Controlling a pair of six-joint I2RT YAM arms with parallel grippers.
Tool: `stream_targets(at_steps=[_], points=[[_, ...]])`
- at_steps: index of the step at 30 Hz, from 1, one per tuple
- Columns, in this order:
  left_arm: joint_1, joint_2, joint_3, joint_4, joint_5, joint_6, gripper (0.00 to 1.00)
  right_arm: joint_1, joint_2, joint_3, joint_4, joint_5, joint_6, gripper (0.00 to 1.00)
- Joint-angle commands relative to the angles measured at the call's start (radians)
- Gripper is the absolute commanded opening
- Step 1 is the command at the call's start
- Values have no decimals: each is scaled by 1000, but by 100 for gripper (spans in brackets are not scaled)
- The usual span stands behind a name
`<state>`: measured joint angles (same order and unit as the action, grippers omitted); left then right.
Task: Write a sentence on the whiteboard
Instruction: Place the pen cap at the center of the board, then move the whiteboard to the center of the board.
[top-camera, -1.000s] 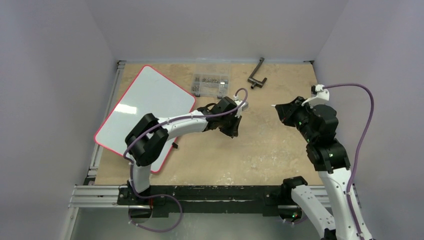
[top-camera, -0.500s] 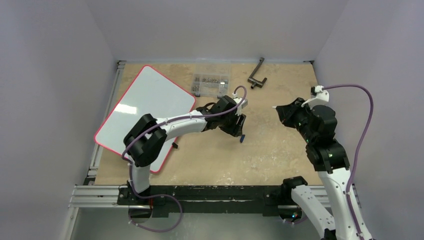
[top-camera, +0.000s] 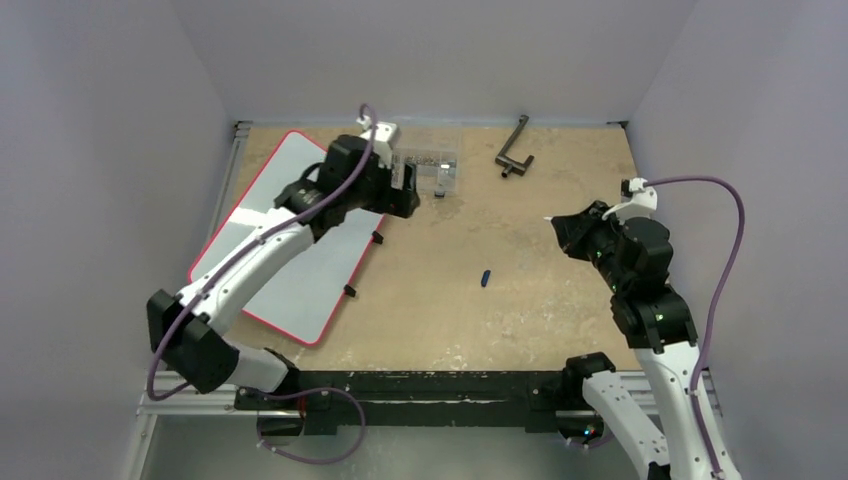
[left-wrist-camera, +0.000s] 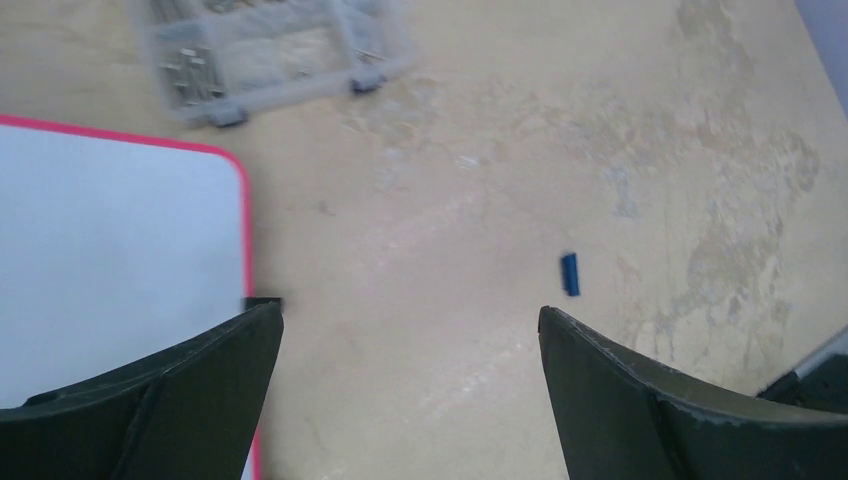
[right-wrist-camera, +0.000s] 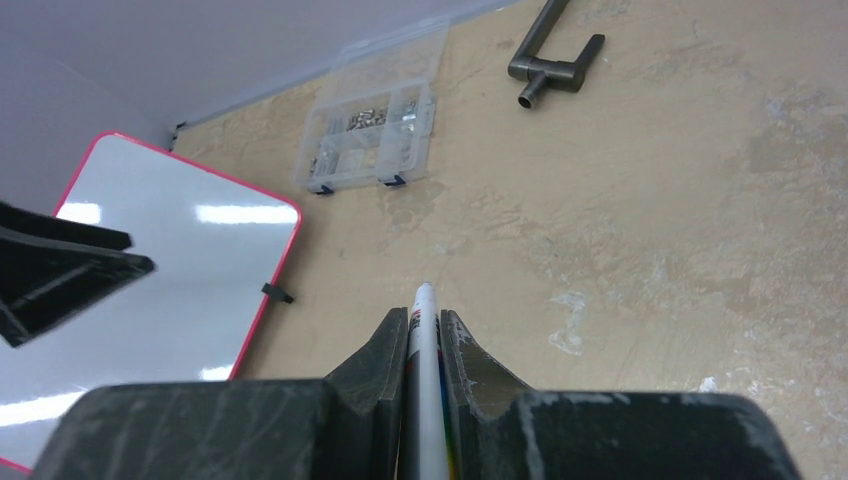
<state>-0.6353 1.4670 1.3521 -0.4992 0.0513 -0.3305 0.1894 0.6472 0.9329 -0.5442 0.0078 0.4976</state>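
My left gripper will next sweep to the left in the top view and down onto the whiteboard's wall-side rim (top-camera: 260, 174), because the whiteboard is far from the marker.
The whiteboard (top-camera: 305, 270) lies flat at the table's left, white with a thin red rim; it also shows as the whiteboard (left-wrist-camera: 110, 250) and the whiteboard (right-wrist-camera: 170, 250). Its visible surface is blank, so the sentence is out of view. My left gripper (top-camera: 405, 190) hangs above the board's right edge, and the left gripper (left-wrist-camera: 405, 308) is wide open and holds nothing. A small blue cap (top-camera: 485, 277) lies loose mid-table, seen too as the cap (left-wrist-camera: 569, 274). My right gripper (right-wrist-camera: 424, 312) is shut on a white marker (right-wrist-camera: 423, 330), its tip pointing left, at the right gripper (top-camera: 560, 225).
A clear compartment box (top-camera: 425, 165) of small parts sits at the back, beside a dark metal handle (top-camera: 513, 150). Two black clips (top-camera: 377, 237) stick out of the board's right rim. Grey walls close in the table on three sides.
The left gripper opened and let the blue cap drop onto the table. The left arm then swung back and left, over the whiteboard's right edge. The right arm barely moved.
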Motion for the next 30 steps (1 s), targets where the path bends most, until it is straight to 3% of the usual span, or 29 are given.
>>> stream_targets(at_steps=[1, 9, 16, 24, 30], points=[[115, -156, 45, -136, -161, 71, 100, -2, -8, -9, 63, -32, 8, 0], [402, -258, 83, -184, -188, 68, 100, -1, -19, -13, 63, -62, 15, 0], [771, -237, 29, -66, 160, -16, 100, -2, -38, -24, 45, -99, 18, 0], [925, -45, 73, -4, 347, -24, 100, -2, -63, -52, 43, -142, 15, 0], [975, 6, 67, 60, 379, -70, 100, -3, -52, -57, 42, -153, 11, 0]])
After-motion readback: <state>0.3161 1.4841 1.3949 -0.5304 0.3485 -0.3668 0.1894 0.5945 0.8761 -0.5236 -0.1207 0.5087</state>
